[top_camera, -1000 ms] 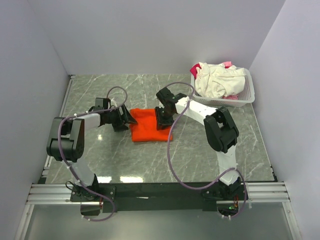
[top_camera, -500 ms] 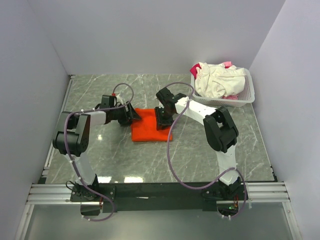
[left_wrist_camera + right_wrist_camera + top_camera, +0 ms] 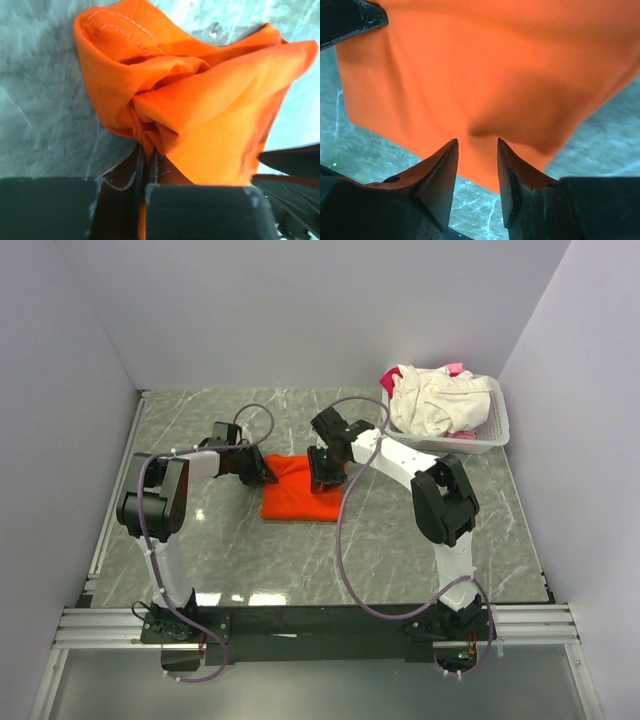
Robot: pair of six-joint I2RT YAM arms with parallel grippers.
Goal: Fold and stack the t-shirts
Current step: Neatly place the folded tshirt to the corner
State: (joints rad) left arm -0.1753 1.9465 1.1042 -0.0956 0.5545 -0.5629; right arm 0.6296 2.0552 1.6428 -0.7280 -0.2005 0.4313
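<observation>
My left gripper drags the t-shirt outward and to the gripper's left in the top view next, to the table's bare corner, and releases it there.
The bright orange t-shirt (image 3: 300, 495) lies folded in a rough rectangle on the marble table, between the two arms. My left gripper (image 3: 263, 473) is at the shirt's left far corner. In the left wrist view its jaws are shut, pinching a bunched fold of the orange t-shirt (image 3: 200, 100) at the left gripper (image 3: 148, 152). My right gripper (image 3: 325, 475) hovers over the shirt's far right part. The right wrist view shows the right gripper (image 3: 477, 145) open, with the orange cloth (image 3: 485, 75) below the tips and nothing between them. The cream-white t-shirt (image 3: 430, 400) and a pink one (image 3: 455, 368) sit piled in the basket.
A white slatted basket (image 3: 497, 430) stands at the back right of the table, holding the other garments. Grey walls close in the table on the left, back and right. The arms' cables loop above the table near the shirt.
My left gripper has moved in to the shirt's left far corner and shut on the cloth. The shirt's left edge has bunched and shifted slightly. The right gripper has hardly moved.
</observation>
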